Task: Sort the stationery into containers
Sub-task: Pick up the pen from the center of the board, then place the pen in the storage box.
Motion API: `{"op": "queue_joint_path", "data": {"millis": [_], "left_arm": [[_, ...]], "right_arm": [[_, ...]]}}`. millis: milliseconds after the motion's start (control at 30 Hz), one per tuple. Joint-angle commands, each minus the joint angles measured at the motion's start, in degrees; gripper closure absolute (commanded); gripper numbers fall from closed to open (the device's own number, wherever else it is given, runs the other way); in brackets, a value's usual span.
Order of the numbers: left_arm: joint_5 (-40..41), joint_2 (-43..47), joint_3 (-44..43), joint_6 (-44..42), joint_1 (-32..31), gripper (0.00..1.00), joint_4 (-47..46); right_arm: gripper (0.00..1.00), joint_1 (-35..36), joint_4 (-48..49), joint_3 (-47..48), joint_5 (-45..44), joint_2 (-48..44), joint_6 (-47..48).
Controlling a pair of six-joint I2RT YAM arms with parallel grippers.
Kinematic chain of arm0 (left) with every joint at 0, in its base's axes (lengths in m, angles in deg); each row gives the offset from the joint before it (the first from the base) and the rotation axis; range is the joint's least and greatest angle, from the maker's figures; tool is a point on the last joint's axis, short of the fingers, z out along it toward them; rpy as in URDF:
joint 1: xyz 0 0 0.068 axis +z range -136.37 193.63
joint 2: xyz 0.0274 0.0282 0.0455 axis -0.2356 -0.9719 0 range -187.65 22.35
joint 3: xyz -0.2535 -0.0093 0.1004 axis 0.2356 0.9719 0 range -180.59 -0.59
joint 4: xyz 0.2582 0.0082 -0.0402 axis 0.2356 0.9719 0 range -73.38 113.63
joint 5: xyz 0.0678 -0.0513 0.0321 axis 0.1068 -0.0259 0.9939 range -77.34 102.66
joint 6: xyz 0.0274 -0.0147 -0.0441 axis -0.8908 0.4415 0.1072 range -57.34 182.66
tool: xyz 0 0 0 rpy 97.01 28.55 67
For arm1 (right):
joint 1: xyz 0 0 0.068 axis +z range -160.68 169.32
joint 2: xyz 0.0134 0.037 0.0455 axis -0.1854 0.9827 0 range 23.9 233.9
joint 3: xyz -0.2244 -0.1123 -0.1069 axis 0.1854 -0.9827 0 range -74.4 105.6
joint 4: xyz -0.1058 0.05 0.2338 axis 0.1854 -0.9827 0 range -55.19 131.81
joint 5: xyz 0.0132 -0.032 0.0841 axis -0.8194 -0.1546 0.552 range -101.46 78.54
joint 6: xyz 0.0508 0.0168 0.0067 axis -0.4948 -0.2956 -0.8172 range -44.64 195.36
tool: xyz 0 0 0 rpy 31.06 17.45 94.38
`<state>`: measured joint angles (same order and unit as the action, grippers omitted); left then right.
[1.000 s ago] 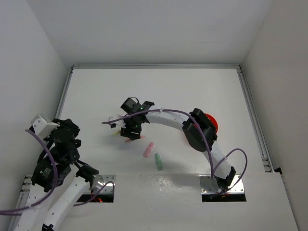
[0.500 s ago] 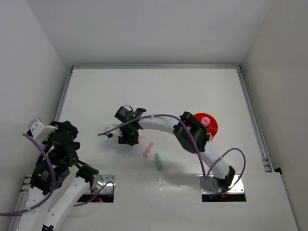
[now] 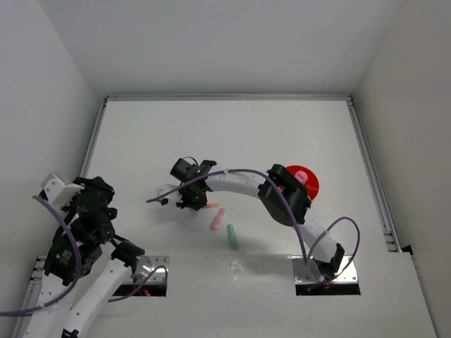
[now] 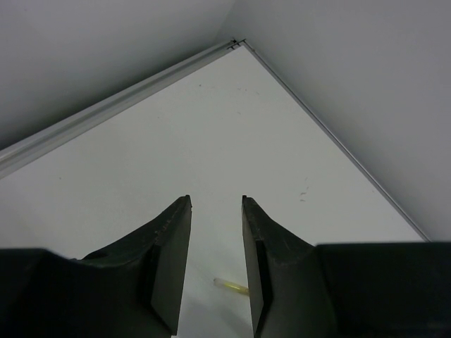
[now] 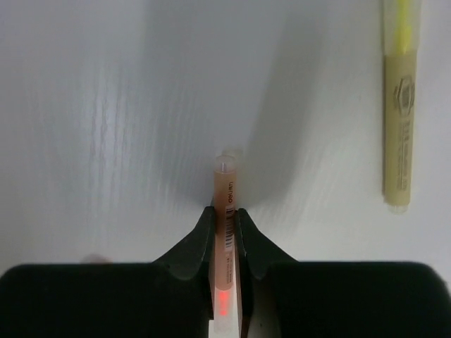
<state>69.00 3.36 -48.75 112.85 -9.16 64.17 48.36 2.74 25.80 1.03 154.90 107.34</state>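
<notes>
My right gripper lifts off the tabletop next, carries the stick over the tub's far side (image 3: 303, 170) and releases it, since the orange-red tub already holds a pink-capped item.
My right gripper (image 5: 224, 210) is shut on a thin pale orange stick (image 5: 225, 186) that lies on the white table; its clear tip pokes out past the jaws. In the top view this gripper (image 3: 194, 202) is left of centre, and the stick's end (image 3: 211, 205) shows beside it. A thin yellow stick (image 5: 398, 105) lies apart to the left. A stubby pink marker (image 3: 218, 219) and a mint-green marker (image 3: 232, 236) lie close by. The orange-red tub (image 3: 311, 184) sits partly behind the right arm, with a pink-capped item (image 3: 301, 175) in it. My left gripper (image 4: 215, 201) is open and holds nothing.
White walls close in the table on the left, far and right sides, with a metal rail (image 3: 370, 169) along the right edge. The left arm (image 3: 88, 215) is folded near the front left corner. A purple cable (image 3: 331, 229) loops off the right arm.
The right gripper shifted slightly left, settled over the pale orange stick and closed on it. The right elbow moved left, uncovering more of the tub. The left arm barely moved.
</notes>
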Motion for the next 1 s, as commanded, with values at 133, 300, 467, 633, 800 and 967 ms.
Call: {"op": "queue_joint_path", "data": {"millis": [133,300,467,633,800,967], "left_arm": [[-2.6,0.7,0.0,-2.9,0.5,0.60,-3.5],[-10.6,-3.1,1.4,-9.7,0.5,0.57,-9.5],[-22.1,-10.4,1.9,-14.8,0.5,0.54,-13.3],[-26.3,-15.2,1.9,-16.6,0.5,0.53,-14.3],[-28.2,-15.2,2.5,-17.1,0.5,0.52,-14.9],[-29.5,-15.7,2.5,-17.7,0.5,0.52,-15.4]], "right_arm": [[1.00,-3.1,11.5,-8.4,-19.8,-21.7,-10.5],[1.00,-7.3,26.6,-20.6,-34.5,-37.0,-13.7],[1.00,-15.9,36.8,-31.4,-46.2,-50.8,-15.3],[1.00,-25.9,42.8,-43.3,-50.3,-67.4,-19.0],[1.00,-31.4,45.6,-52.2,-53.2,-75.9,-21.8],[1.00,-35.9,41.9,-56.6,-49.9,-76.4,-30.3]]}}
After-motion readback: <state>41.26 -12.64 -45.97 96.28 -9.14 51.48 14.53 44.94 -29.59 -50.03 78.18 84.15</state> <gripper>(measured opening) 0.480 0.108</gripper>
